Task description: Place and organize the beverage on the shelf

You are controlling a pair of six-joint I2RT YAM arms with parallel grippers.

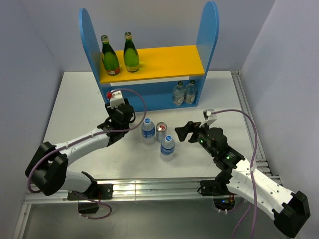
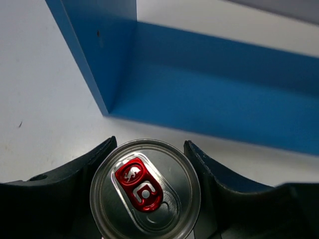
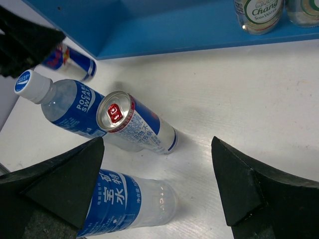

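I will carry the can outward with my left gripper next, over the front edge of the shelf. I will release it in the bare corner of the lower level, by the panel.
The blue shelf (image 1: 207, 35) stands at the back. Two green bottles (image 1: 110, 56) (image 1: 131, 52) stand on its yellow-orange board. My left gripper (image 1: 121, 115) is shut on a silver can with a red tab (image 2: 144, 189), just in front of the shelf's left panel (image 2: 94, 55). The right wrist view shows that can (image 3: 72, 62) under the left fingers. Two blue-capped water bottles (image 1: 147, 130) (image 1: 168, 147) and a second can (image 1: 161, 132) stand on the table. My right gripper (image 1: 185, 132) is open and empty to their right, facing them (image 3: 157, 149).
Two clear glass bottles (image 1: 178, 93) (image 1: 190, 91) stand at the right of the shelf's lower tier; both also show in the right wrist view (image 3: 258, 12). The white table (image 1: 79, 109) is walled at the left and right, with a metal rail at its near edge (image 1: 149, 186).
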